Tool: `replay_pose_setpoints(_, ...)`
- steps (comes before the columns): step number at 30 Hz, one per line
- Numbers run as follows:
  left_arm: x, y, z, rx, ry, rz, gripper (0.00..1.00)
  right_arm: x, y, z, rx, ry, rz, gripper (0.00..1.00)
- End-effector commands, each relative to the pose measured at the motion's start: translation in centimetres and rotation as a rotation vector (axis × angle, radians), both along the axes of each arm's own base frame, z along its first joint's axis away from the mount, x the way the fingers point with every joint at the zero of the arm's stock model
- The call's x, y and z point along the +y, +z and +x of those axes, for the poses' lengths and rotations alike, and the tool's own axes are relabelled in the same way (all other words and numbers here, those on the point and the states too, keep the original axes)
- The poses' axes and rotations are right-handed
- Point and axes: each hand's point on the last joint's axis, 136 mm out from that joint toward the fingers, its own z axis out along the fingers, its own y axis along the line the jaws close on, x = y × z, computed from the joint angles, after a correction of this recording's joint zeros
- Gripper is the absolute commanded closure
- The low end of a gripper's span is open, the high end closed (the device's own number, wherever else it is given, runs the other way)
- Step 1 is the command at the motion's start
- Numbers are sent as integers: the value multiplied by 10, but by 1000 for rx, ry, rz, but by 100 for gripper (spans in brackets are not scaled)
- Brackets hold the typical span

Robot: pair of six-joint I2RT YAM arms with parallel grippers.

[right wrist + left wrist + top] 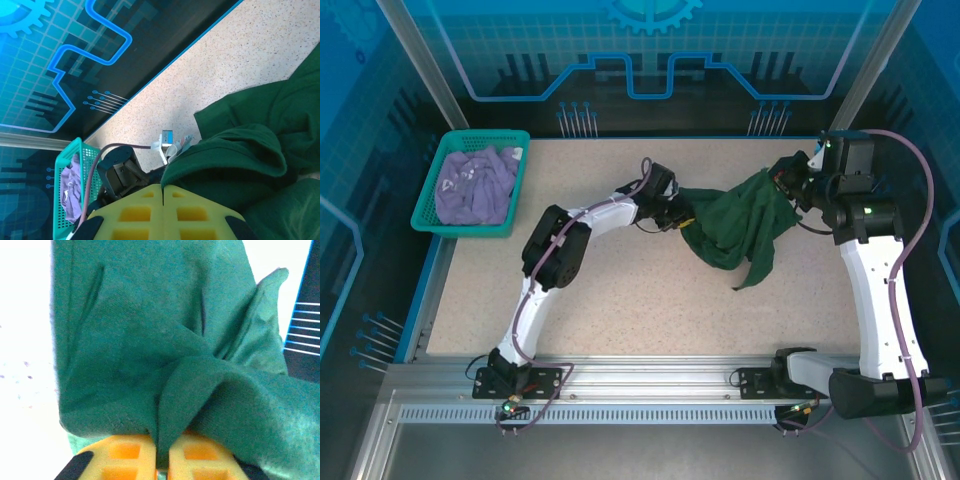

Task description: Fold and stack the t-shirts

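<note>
My right gripper moves up, then back and down, spreads the collar end and releases it on the tabletop below next, since the green t-shirt (740,230) hangs bunched.
The dark green t-shirt (740,230) hangs bunched above the table's middle right, stretched between both grippers. My left gripper (678,215) holds its left end: in the left wrist view the yellow fingers (125,455) are shut on a fold of the green t-shirt (150,340). My right gripper (788,180) holds the upper right end. In the right wrist view that gripper (163,189) is shut, with the green t-shirt (240,160) coming out of its tips. The lavender t-shirt (475,185) lies crumpled in the basket.
The teal mesh basket (470,228) stands at the table's far left corner and shows again as a basket (67,165) in the right wrist view. A glass wall with a blue print closes the back. Metal rails run along the near edge.
</note>
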Motion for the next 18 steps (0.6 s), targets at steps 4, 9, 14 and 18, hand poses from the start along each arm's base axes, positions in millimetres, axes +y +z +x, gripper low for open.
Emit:
replay_pose_setpoints(4, 17, 54, 13, -209, -43, 102, 100, -7, 28, -5, -62, 9, -35, 100)
replay_pose_setpoints(9, 47, 181, 18, -506, -12, 71, 100, -6, 58, -2, -153, 37, -66, 100)
replay_pose_setpoints(14, 89, 321, -7, -880, 33, 64, 100, 2, 109, 0, -312, 91, -86, 100)
replay_pose_setpoints(18, 119, 417, -50, -1163, 62, 47, 100, 16, 159, -11, -466, 172, -96, 100)
